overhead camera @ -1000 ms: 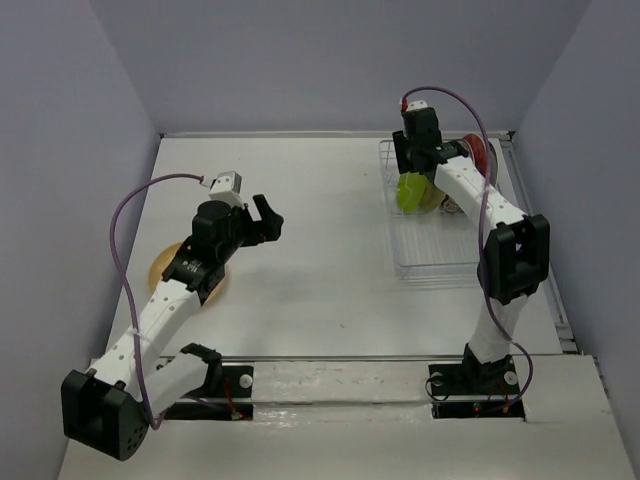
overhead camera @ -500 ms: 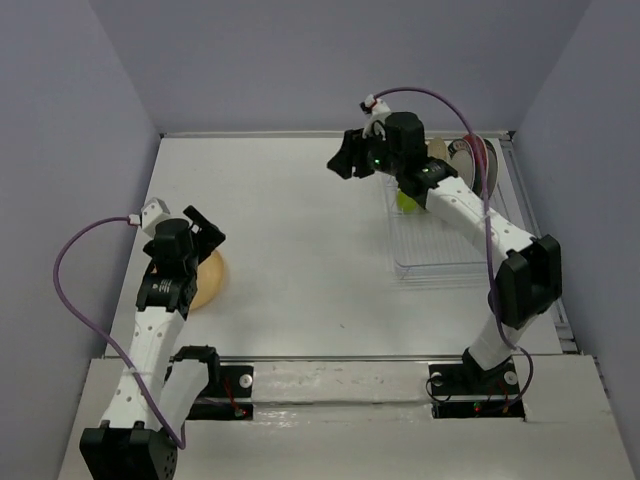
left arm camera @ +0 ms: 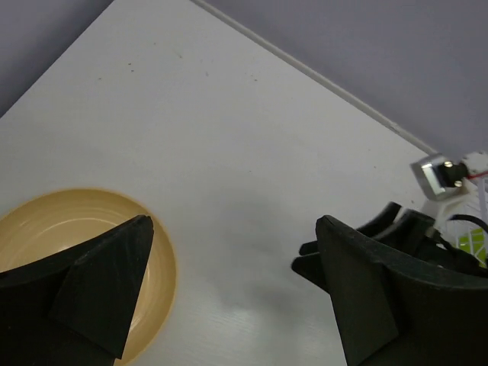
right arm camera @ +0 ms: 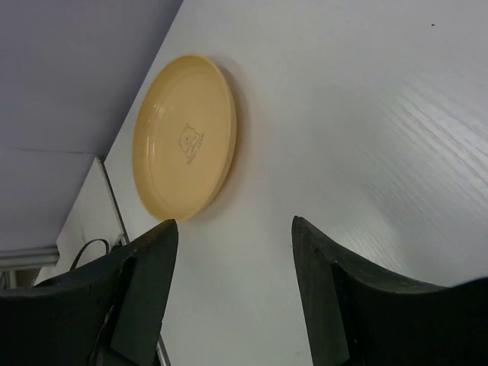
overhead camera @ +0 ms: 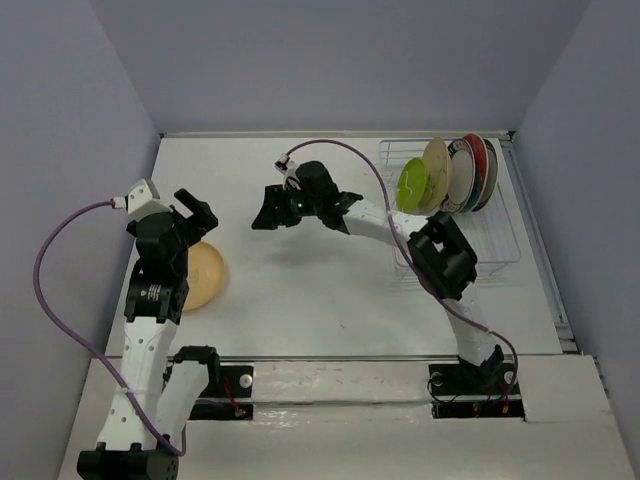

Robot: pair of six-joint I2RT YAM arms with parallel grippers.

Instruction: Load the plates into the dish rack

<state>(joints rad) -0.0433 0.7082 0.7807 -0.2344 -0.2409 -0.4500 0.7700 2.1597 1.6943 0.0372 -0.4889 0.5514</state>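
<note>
The plate's uncovered edge on the rack side is below my right gripper. Next, the gripper will sweep down and back to its left in the top view, onto that edge.
A tan-orange plate lies flat on the table at the left. It also shows in the left wrist view and in the right wrist view, where a small faint mark sits at its middle. My left gripper is open and empty, high above the table near the plate's far edge. My right gripper is open and empty, reaching left over mid-table, apart from the plate. The dish rack at the back right holds several plates on edge: lime green, beige, white with a teal rim, red.
The right arm stretches across the table from the rack's front towards the left. The right gripper's dark fingers show in the left wrist view. Grey walls close in the table on the left, back and right.
My right gripper left the lime green plate standing in the rack and swung left across the table. My left arm drew back to the left, uncovering the tan-orange plate.
</note>
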